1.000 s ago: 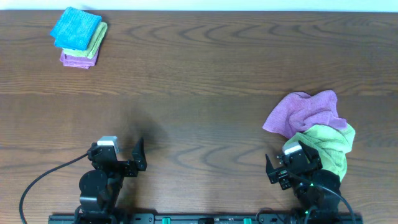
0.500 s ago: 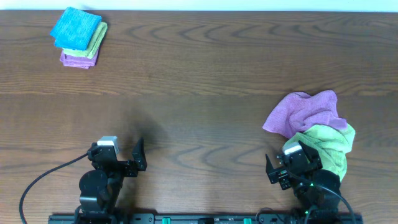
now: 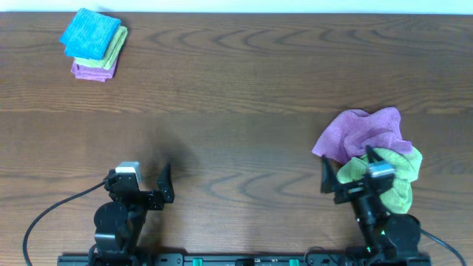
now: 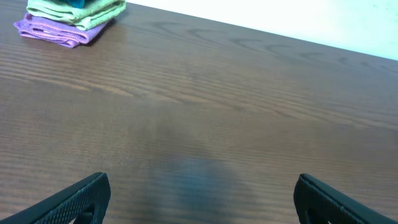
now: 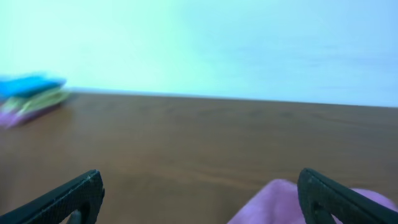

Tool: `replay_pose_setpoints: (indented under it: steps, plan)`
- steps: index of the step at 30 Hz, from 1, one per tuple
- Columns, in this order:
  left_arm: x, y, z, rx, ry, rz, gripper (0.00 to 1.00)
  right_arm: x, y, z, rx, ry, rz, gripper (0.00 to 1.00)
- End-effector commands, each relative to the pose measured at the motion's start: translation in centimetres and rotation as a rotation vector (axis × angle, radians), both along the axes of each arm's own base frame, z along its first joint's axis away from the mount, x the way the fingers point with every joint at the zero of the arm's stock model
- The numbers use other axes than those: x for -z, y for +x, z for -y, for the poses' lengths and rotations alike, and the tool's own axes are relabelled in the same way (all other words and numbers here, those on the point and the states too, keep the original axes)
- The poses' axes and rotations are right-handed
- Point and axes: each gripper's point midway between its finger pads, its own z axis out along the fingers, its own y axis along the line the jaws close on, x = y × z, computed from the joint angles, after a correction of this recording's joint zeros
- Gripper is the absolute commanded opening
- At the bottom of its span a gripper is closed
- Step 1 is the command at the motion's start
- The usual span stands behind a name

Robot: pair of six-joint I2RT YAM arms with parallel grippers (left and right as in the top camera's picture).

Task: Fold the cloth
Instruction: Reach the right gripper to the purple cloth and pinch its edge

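The right gripper reaches outward over the pile and tilts down onto the purple cloth's far edge [image 3: 367, 116] [image 5: 286, 188] next, since the purple cloth lies over the green one.
A crumpled purple cloth [image 3: 363, 133] lies at the right of the table, over a crumpled light green cloth [image 3: 395, 171]. My right gripper [image 3: 347, 171] is open and empty, at the near left edge of that pile; the purple cloth shows low in the right wrist view [image 5: 292, 202] between the fingers [image 5: 199, 199]. My left gripper [image 3: 151, 188] is open and empty at the near left, over bare wood [image 4: 199, 196].
A folded stack of blue, green and purple cloths [image 3: 94, 43] sits at the far left corner; it also shows in the left wrist view [image 4: 69, 18] and blurred in the right wrist view [image 5: 31, 98]. The wooden table [image 3: 236, 96] runs wide between stack and pile.
My right arm has risen, with only a small shift sideways. The left arm and the cloths have not moved.
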Motion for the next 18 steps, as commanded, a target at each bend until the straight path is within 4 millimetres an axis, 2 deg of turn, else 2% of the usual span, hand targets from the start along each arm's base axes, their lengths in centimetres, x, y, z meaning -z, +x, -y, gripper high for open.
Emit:
replay_pose_setpoints:
  steps: [1, 3, 8, 13, 16, 18]
  plan:
    - [0.9, 0.0, -0.2, -0.008, 0.002, -0.017, 0.95, 0.1, 0.3, 4.8, 0.288, 0.103, -0.011, 0.99]
    - [0.9, 0.0, -0.2, -0.008, 0.002, -0.017, 0.95, 0.9, 0.4, 6.5, 0.386, 0.091, -0.044, 0.99]
    - [0.9, 0.0, -0.2, -0.008, 0.002, -0.017, 0.96, 2.9, 1.2, 8.2, 0.478, 0.142, -0.166, 0.99]
    - [0.9, 0.0, -0.2, -0.008, 0.002, -0.017, 0.95, 3.0, 2.6, 9.8, 0.527, 0.141, -0.292, 0.99]
    - [0.9, 0.0, -0.2, -0.008, 0.002, -0.017, 0.95, 3.4, 3.7, 10.8, 0.551, 0.141, -0.425, 0.99]
    - [0.9, 0.0, -0.2, -0.008, 0.002, -0.017, 0.95, 4.4, 4.2, 11.0, 0.553, 0.144, -0.550, 0.99]
